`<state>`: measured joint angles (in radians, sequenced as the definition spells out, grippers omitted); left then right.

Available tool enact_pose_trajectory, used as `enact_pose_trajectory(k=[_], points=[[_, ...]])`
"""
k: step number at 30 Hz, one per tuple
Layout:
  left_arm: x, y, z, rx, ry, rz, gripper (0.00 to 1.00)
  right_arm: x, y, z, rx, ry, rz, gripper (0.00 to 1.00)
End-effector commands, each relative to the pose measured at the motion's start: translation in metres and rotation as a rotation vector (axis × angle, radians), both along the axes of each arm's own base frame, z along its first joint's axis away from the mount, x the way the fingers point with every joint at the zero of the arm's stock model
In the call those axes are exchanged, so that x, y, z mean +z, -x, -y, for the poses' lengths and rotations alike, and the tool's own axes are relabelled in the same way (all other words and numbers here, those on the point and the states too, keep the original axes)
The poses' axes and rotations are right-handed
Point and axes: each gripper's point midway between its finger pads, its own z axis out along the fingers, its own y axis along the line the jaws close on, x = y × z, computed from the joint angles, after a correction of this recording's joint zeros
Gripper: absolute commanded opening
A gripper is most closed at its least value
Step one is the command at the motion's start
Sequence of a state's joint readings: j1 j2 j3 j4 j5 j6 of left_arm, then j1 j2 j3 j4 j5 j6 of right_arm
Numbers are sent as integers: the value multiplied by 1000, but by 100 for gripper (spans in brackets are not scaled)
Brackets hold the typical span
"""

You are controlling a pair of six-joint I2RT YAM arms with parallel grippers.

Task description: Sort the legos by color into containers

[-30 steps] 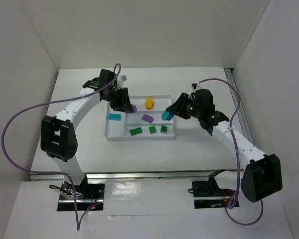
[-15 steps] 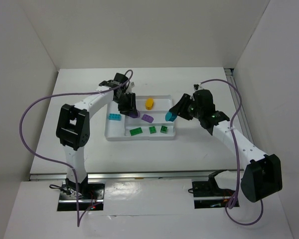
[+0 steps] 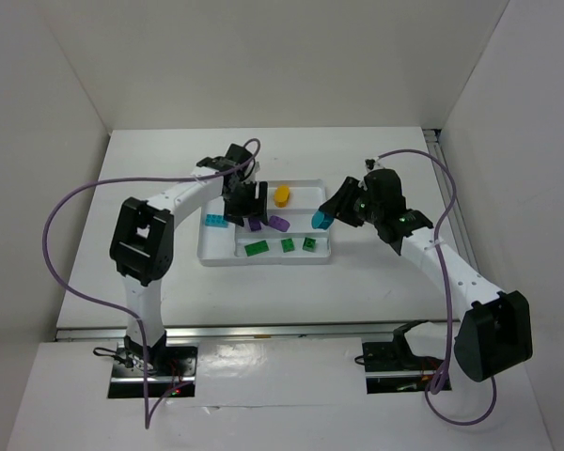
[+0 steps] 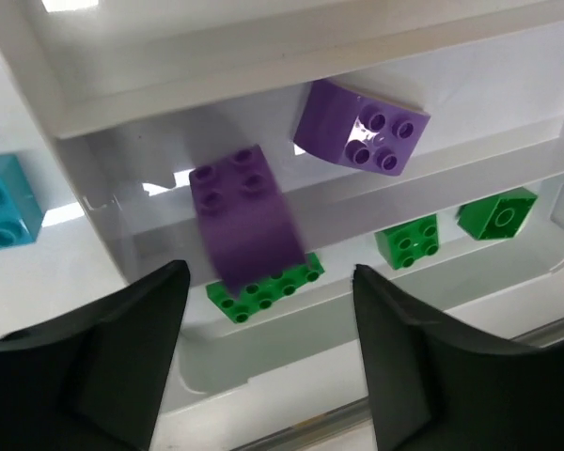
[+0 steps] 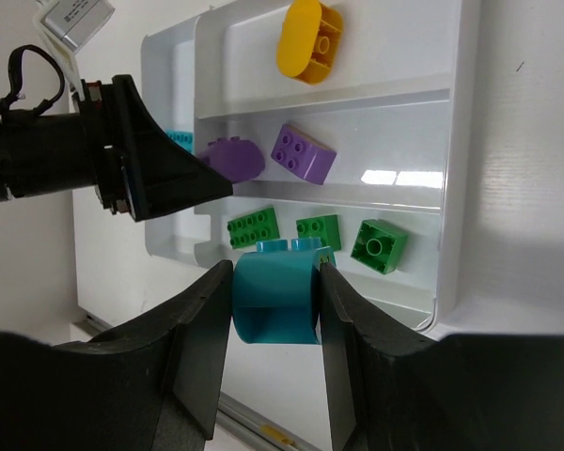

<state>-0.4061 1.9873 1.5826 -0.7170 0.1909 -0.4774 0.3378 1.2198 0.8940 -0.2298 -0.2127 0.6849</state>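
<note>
My right gripper moves across the tray [image 3: 263, 262] next and down over the upright section's near end, beside the teal brick that section already holds.
The white tray [image 3: 263, 262] holds a yellow brick [image 3: 281, 194] in its far long section, a purple brick [image 3: 278, 224] in the middle one, three green bricks [image 3: 288, 245] in the near one and a teal brick [image 3: 213, 222] in the upright left section. My left gripper [image 3: 249, 209] hovers open over the tray. A second purple brick [image 4: 244, 221], motion-blurred, is free of its fingers [image 4: 141, 338] above the middle section. Above the tray's right end, my right gripper [image 5: 274, 305] is shut on a teal oval brick [image 5: 274, 301].
White walls enclose the table on the left, back and right. Purple cables loop from both arms. The left gripper's fingers [image 5: 160, 169] reach over the tray's left half in the right wrist view. A metal rail runs along the table's near edge.
My left gripper has moved right over the tray and opened, letting go of the purple brick, which now drops toward the middle section. The right arm has barely moved and still holds the teal brick.
</note>
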Motion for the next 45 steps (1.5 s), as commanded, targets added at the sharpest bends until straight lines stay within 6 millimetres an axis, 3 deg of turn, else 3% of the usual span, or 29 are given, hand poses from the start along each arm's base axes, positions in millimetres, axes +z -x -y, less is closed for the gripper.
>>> enact_pose_trajectory(k=[1,2,4,5,9,10,12,13,14,15,17,18,19,20,21,22,25,27,29,30,32,34,37,38,40,41,43,45], points=[[34,-7,6,10,-17,84,84,21,-4,2,-10,-3,56,0],[33,-8,4,16,-28,89,86,21,-4,2,-10,-3,56,0],[51,-10,8,10,-18,128,89,21,-4,0,-2,-8,55,0],[64,-8,9,7,-18,152,100,24,-6,-2,7,-16,62,0],[116,-11,0,37,-25,248,100,31,-9,-22,63,-11,88,0],[146,-14,-2,51,-12,311,100,30,-6,-33,91,-10,82,0],[172,-20,-25,137,-40,353,100,31,-13,-48,120,-18,99,0],[186,-14,-38,170,-47,357,100,32,-9,-64,163,-26,102,0],[203,-18,-56,216,-40,387,100,22,-11,-75,183,-19,83,0],[213,-18,-68,252,-41,402,100,32,-16,-87,203,-33,113,0],[232,-15,-84,302,-25,437,100,32,-8,-120,284,-49,117,0],[251,-10,-97,349,-1,473,100,31,-17,-137,306,-53,123,0],[259,-5,-98,351,9,494,100,29,-9,-155,353,-58,115,0],[263,-1,-104,361,16,500,100,28,-10,-166,375,-55,124,0],[273,6,-110,382,31,523,100,10,-11,-179,401,-46,91,0],[278,8,-110,384,39,541,100,17,-17,-191,413,-58,114,0],[283,13,-117,394,62,553,100,-1,-15,-226,486,-68,90,0],[281,15,-120,389,61,550,100,-8,-12,-244,515,-66,82,0],[274,18,-126,401,58,530,100,-19,-20,-254,522,-37,84,0],[271,21,-126,395,62,520,100,-35,-18,-261,533,-20,53,0],[269,22,-128,391,62,521,100,-31,-21,-272,550,-32,64,1],[266,25,-130,393,65,512,100,-36,-20,-281,560,-27,55,15],[266,26,-127,373,77,509,100,-38,-26,-287,558,13,46,54],[266,26,-127,373,77,509,100,-35,-27,-285,551,25,56,83],[266,29,-127,366,72,512,100,-22,-41,-273,475,51,92,92],[266,29,-127,366,72,512,100,-6,-42,-263,434,63,119,92],[266,29,-126,349,74,513,100,-6,-60,-224,301,114,118,95],[263,28,-124,330,74,505,100,10,-60,-192,245,131,156,97]])
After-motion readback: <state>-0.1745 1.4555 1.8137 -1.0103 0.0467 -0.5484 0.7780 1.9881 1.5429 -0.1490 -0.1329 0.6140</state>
